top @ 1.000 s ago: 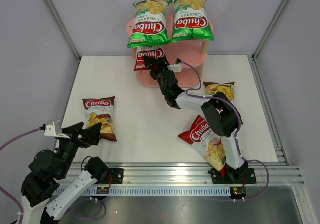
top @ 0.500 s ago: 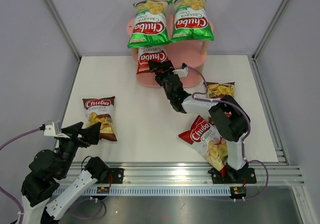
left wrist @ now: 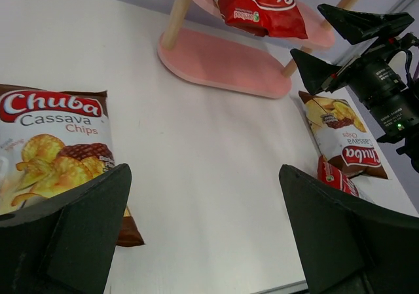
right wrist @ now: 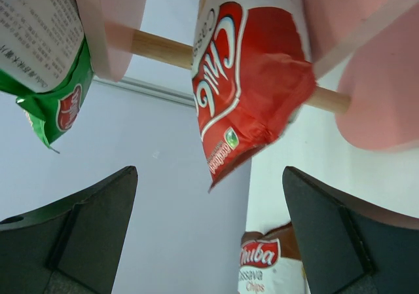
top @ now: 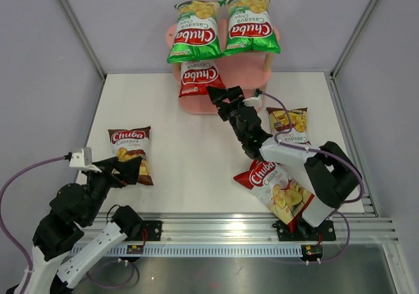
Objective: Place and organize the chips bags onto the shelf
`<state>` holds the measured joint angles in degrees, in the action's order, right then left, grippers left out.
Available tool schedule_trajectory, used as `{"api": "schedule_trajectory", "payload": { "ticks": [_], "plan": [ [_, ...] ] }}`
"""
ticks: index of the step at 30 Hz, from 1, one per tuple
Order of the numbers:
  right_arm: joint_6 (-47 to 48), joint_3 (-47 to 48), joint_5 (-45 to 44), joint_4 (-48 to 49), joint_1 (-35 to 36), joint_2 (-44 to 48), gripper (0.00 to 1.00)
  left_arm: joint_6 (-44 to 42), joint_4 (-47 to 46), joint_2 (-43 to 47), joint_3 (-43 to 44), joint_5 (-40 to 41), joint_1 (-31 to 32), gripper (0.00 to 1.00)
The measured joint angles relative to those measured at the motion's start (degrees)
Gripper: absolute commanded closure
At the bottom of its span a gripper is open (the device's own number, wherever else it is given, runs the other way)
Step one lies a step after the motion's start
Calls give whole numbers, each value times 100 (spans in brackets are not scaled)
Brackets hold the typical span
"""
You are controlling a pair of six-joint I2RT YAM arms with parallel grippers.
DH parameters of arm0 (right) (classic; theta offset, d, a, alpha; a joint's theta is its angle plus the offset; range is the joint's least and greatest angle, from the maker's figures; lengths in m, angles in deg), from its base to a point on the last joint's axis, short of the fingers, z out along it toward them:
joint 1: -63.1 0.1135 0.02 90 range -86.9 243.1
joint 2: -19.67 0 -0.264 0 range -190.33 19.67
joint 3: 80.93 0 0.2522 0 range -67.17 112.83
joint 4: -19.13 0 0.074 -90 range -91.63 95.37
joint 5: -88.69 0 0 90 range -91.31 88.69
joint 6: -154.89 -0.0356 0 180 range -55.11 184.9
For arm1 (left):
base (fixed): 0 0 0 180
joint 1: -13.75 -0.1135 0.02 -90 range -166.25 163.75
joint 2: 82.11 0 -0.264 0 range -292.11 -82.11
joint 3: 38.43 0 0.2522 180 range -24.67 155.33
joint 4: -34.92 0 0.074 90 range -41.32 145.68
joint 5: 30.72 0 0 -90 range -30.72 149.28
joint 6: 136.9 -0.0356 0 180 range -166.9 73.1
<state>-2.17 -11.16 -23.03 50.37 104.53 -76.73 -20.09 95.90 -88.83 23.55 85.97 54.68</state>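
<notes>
The rail-side red bag's top seam (top: 248,170) (left wrist: 321,169) has its end pointing toward the open middle. My left gripper should swing down and across the table and turn onto it.
The pink shelf (top: 255,78) stands at the table's far middle. Two green bags (top: 194,31) (top: 249,24) lie on its top board. A red bag (top: 200,76) lies on the middle board, its end hanging over the front; it also shows in the right wrist view (right wrist: 249,78). My right gripper (top: 226,97) is open and empty just in front of it. A brown bag (top: 131,153) lies at the left, with my open, empty left gripper (top: 127,169) at its near edge. Another brown bag (top: 288,125) and a red bag (top: 275,189) lie at the right.
The shelf's bottom board (left wrist: 222,61) is bare. Grey walls close in the table on three sides. A metal rail (top: 216,232) runs along the near edge. The right arm's cable (top: 278,107) loops over the right brown bag.
My right gripper has let go of the red bag on the middle board and drawn back toward the near right. My left gripper has shifted slightly right.
</notes>
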Motion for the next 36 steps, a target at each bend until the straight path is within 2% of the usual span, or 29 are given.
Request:
{"api": "schedule_trajectory", "payload": {
  "ticks": [4, 7, 11, 14, 21, 26, 31, 36],
  "plan": [
    [140, -850, 37, -238, -50, 887, 1, 522, -509, -313, -376, -330, 0, 1],
    [426, -1475, 28, -669, -57, 1856, 1, 1095, -1261, -833, -1073, -831, 0, 1],
    [1038, -1696, 63, -2046, -63, 3432, 1, 1792, -2468, -1950, -2074, -1790, 0, 1],
    [1582, -1539, 212, -3235, -68, 4426, 1, 2205, -3270, -2999, -2424, -2520, 15, 1],
    [2356, -1515, 632, -5936, -74, 6509, 1, 2776, -5101, -4885, -2371, -3617, 295, 1],
    [2592, -1519, 1147, -7069, -81, 7689, 0, 2986, -6220, -6441, -1930, -4280, 708, 1],
    [2848, -1368, 1639, -7910, -83, 8002, 1, 3088, -7051, -7761, -1364, -4734, 1058, 1],
    [3049, -1071, 2017, -8271, -83, 8006, 1, 3220, -7901, -8891, -914, -5101, 1200, 1]
  ]
}}
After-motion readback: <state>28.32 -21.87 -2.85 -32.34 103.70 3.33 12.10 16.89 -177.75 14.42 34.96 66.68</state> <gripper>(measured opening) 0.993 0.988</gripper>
